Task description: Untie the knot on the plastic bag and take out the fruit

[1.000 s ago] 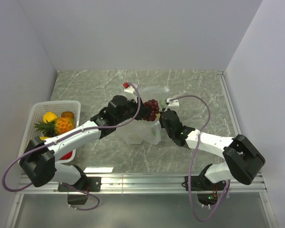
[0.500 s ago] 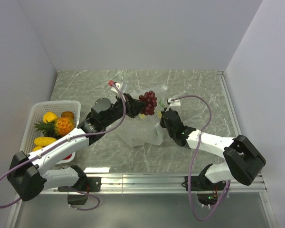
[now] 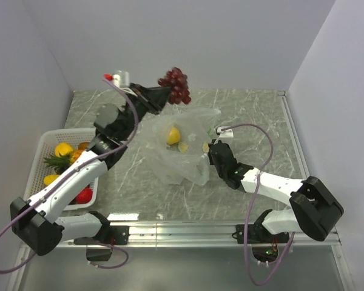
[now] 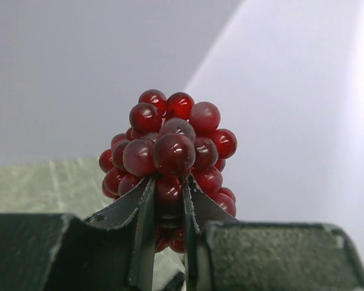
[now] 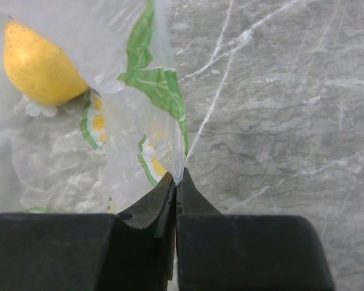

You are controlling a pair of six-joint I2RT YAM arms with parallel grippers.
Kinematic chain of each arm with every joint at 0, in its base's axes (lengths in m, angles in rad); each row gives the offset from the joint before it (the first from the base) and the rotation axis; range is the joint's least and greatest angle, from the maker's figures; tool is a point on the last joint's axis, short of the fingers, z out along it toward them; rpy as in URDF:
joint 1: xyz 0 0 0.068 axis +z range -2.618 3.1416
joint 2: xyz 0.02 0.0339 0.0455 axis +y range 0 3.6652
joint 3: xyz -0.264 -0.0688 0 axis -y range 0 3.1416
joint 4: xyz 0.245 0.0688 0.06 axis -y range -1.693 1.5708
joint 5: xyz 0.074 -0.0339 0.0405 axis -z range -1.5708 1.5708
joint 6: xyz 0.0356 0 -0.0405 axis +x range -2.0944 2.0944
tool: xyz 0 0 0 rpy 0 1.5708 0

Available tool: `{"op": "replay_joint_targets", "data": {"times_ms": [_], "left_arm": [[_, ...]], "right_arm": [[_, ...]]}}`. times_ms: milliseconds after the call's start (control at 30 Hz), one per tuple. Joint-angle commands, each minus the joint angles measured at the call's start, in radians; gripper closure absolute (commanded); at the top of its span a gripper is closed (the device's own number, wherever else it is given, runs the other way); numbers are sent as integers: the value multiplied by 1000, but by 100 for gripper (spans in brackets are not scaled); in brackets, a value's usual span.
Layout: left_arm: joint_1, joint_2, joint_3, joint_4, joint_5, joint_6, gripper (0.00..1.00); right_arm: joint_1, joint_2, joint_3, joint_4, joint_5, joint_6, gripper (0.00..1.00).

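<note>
The left gripper moves back over the white basket (image 3: 51, 136) to the left in the top view next, then down to release the grapes.
My left gripper (image 3: 162, 96) is shut on the dark red grape bunch (image 3: 176, 85) and holds it high above the table, behind the bag; the bunch is in the middle of the left wrist view (image 4: 170, 157). The clear plastic bag (image 3: 179, 154) lies open on the table with a yellow fruit (image 3: 173, 135) inside, also seen in the right wrist view (image 5: 39, 63). My right gripper (image 3: 210, 151) is shut on the bag's edge (image 5: 170, 127). The knot is not visible. The pineapple (image 3: 70, 157) and other fruit lie in the white basket (image 3: 51, 136).
The white basket stands at the left edge and holds a yellow fruit (image 3: 64, 149), a brownish-orange fruit (image 3: 85, 146) and a red fruit (image 3: 84, 195). Grey walls close the marble table (image 3: 255, 121) at the back and sides.
My left gripper has lifted the grape bunch out of the bag, up and to the back left. The bag has opened wider, showing the yellow fruit. The right gripper has stayed on the bag.
</note>
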Motion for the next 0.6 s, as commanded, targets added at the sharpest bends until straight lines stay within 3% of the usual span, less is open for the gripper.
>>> {"op": "replay_joint_targets", "data": {"times_ms": [0, 67, 100, 133, 267, 467, 567], "left_arm": [[74, -75, 40, -50, -38, -55, 95], [96, -123, 34, -144, -210, -29, 98], [99, -138, 34, -267, -290, 0, 99], [114, -159, 32, -331, -467, 1, 99], [206, -183, 15, -642, -744, 7, 99], [387, -209, -46, -1012, -990, -70, 99], [455, -239, -128, -1058, -1070, -81, 96]], "right_arm": [[4, -32, 24, -30, 61, 9, 100], [4, -46, 29, -35, 62, 6, 100], [5, -52, 29, -38, 62, 0, 100], [5, -60, 29, -39, 62, -6, 100], [4, -97, 27, -50, 68, -18, 100], [5, -114, 29, -67, 76, -29, 100], [4, -121, 29, -72, 78, -31, 100]]}}
